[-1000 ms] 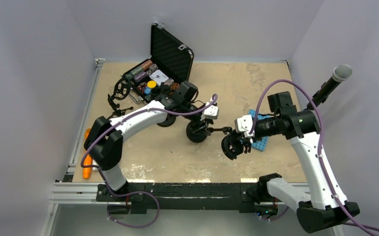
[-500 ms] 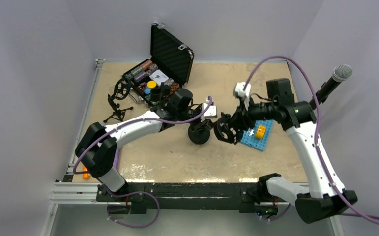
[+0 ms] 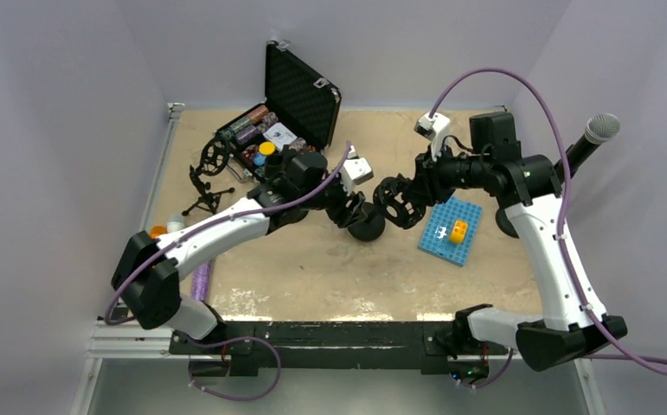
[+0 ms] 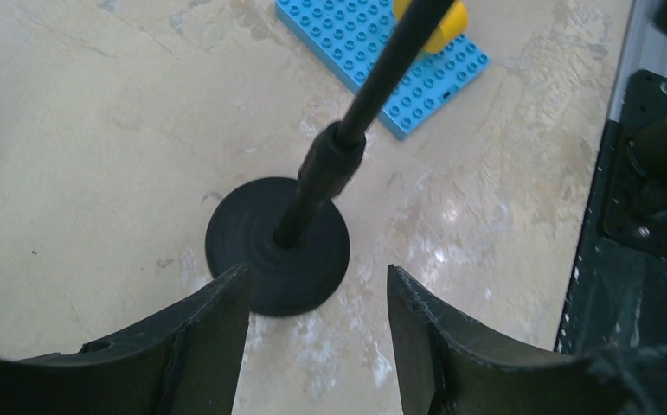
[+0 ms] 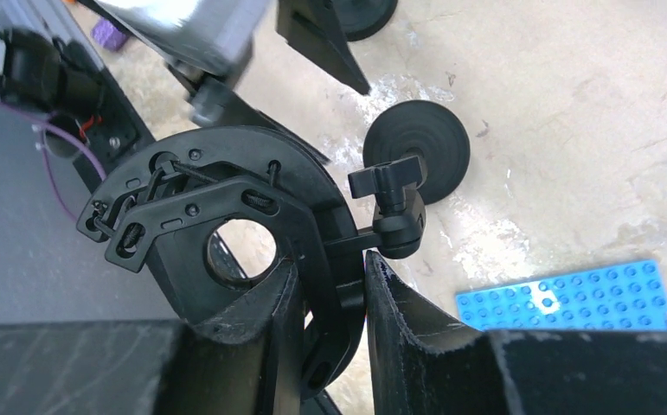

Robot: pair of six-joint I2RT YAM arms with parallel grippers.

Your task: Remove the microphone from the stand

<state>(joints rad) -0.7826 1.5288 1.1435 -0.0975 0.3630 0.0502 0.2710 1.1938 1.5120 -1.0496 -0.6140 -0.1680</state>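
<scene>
The robot's right gripper will next go down and to the left in the top view, to the tabletop near the case, and let go of the stand, because the stand's ring is empty.
The microphone [image 3: 600, 130], with a silver mesh head and a black body, stands high at the far right by the wall, away from both grippers. A small black stand with a round base [image 3: 367, 228] is at the table's middle. It also shows in the left wrist view [image 4: 252, 259], where its pole [image 4: 373, 82] rises steeply. My right gripper [image 3: 409, 199] is shut on the stand's ring-shaped shock mount [image 5: 217, 216], which holds no microphone. My left gripper [image 4: 317, 273] is open and hovers just above the base, touching nothing.
A blue stud plate [image 3: 449, 231] with a yellow brick [image 3: 458, 231] lies right of the stand. An open black case [image 3: 299, 95] with small items is at the back left, with a black tripod [image 3: 205, 177] beside it. An orange object [image 3: 157, 231] lies at the left edge.
My right gripper has carried the shock mount away from the near edge, up and left. My left arm has reached further right. The stand base has shifted slightly right, and the blue plate is uncovered.
</scene>
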